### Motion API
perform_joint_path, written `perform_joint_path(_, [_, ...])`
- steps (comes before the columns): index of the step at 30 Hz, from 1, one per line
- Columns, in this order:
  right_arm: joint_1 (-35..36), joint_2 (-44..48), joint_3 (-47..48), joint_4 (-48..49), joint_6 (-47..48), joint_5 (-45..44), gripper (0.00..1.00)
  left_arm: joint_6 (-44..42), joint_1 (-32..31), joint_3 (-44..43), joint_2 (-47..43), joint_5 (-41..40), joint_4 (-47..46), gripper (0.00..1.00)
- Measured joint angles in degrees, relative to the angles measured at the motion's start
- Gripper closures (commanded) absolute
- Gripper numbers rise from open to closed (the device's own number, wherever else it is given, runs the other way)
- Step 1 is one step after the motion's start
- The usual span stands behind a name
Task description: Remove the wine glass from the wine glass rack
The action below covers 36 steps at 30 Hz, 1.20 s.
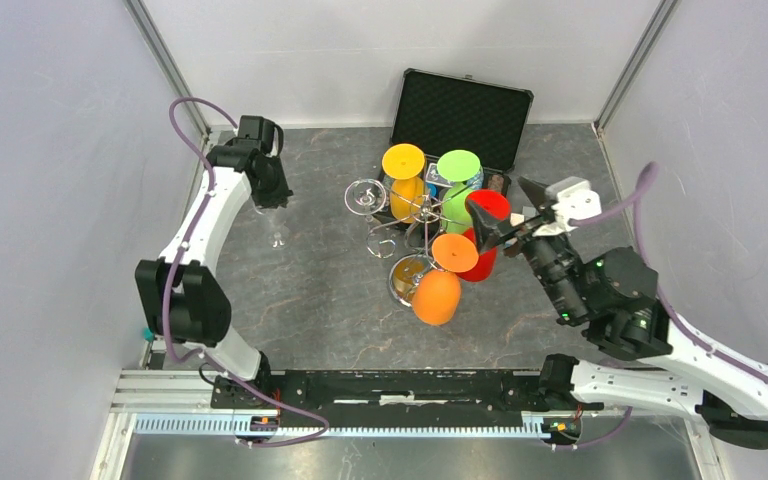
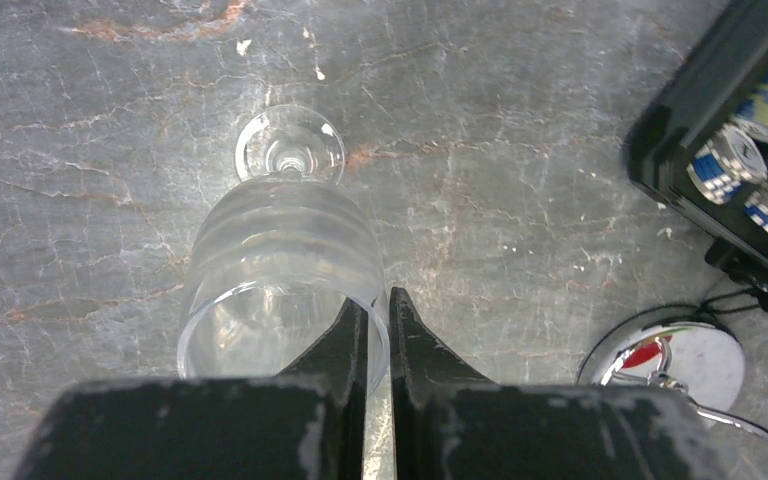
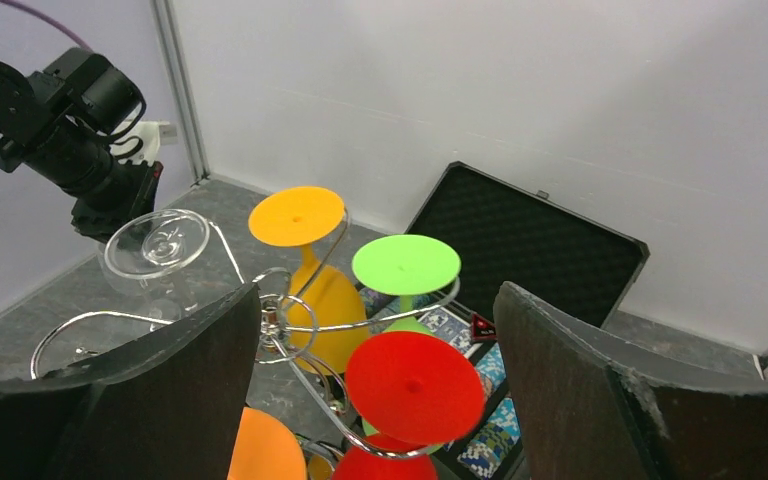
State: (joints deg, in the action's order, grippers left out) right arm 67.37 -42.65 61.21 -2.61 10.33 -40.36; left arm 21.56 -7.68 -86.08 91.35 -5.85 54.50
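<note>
My left gripper stands the clear glass's foot farther outward on bare tabletop clear of the rack and case next, then releases the rim of the glass.
The chrome wine glass rack stands mid-table with upside-down glasses on its arms: yellow, green, red, orange and a clear one. My left gripper is shut on the rim of another clear wine glass, one finger inside the bowl and one outside. That glass is upright left of the rack, its foot at the table. My right gripper is open, with nothing between its fingers and the red glass's foot beyond their tips; it shows in the top view.
An open black foam-lined case holding poker chips lies behind the rack. The rack's mirrored base is right of my left gripper. White walls enclose the grey table on three sides.
</note>
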Motion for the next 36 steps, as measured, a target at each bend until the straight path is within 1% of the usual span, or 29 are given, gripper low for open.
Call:
perform_joint_path(8, [0.0,6.2,-2.1,-1.0,-0.7,-3.2,0.1,-1.0,2.7,-5.6,6.6,2.0,0.8,0.97])
perform_joint_path(11, [0.0,6.2,-2.9,-1.5,-1.0,-3.6,0.09,-1.1,3.2,-7.7,8.5,2.2,0.7,0.87])
perform_joint_path(15, [0.0,5.8,-3.6,-3.1,-1.4,-3.9,0.09,-1.5,4.0,-9.9,10.2,3.1,0.7,0.78])
perform_joint_path(18, [0.0,5.8,-3.7,-4.3,-1.9,-4.0,0.09,-2.2,4.9,-11.0,10.5,3.6,0.9,0.68])
perform_joint_path(20, [0.0,5.8,-3.7,-5.0,-2.3,-3.9,0.09,-2.6,5.3,-12.1,10.5,3.8,1.0,0.6])
perform_joint_path(21, [0.0,5.8,-3.7,-5.4,-2.6,-3.9,0.09,-2.8,5.5,-12.8,10.5,4.0,1.0,0.54])
perform_joint_path(23, [0.0,5.6,-3.7,-6.1,-3.1,-3.5,0.09,-3.3,5.7,-14.5,10.5,4.5,1.3,0.45])
perform_joint_path(25, [0.0,5.3,-3.5,-6.8,-3.7,-3.0,0.09,-3.9,5.8,-15.8,10.2,4.7,1.2,0.38])
perform_joint_path(29, [0.0,3.5,-1.4,-10.6,-4.8,-1.0,0.09,-4.8,5.8,-16.2,8.2,6.0,1.3,0.23])
perform_joint_path(34, [0.0,-0.4,4.0,-16.9,-6.1,3.9,0.09,-5.2,5.8,-16.2,2.8,9.3,1.0,0.06])
perform_joint_path(35, [0.0,-1.2,5.0,-18.1,-6.4,5.1,0.09,-5.2,5.8,-16.2,1.2,10.6,0.7,0.01])
perform_joint_path(36, [0.0,-2.0,6.3,-19.7,-6.6,6.5,0.09,-5.2,5.8,-16.1,-0.1,11.6,0.3,0.0])
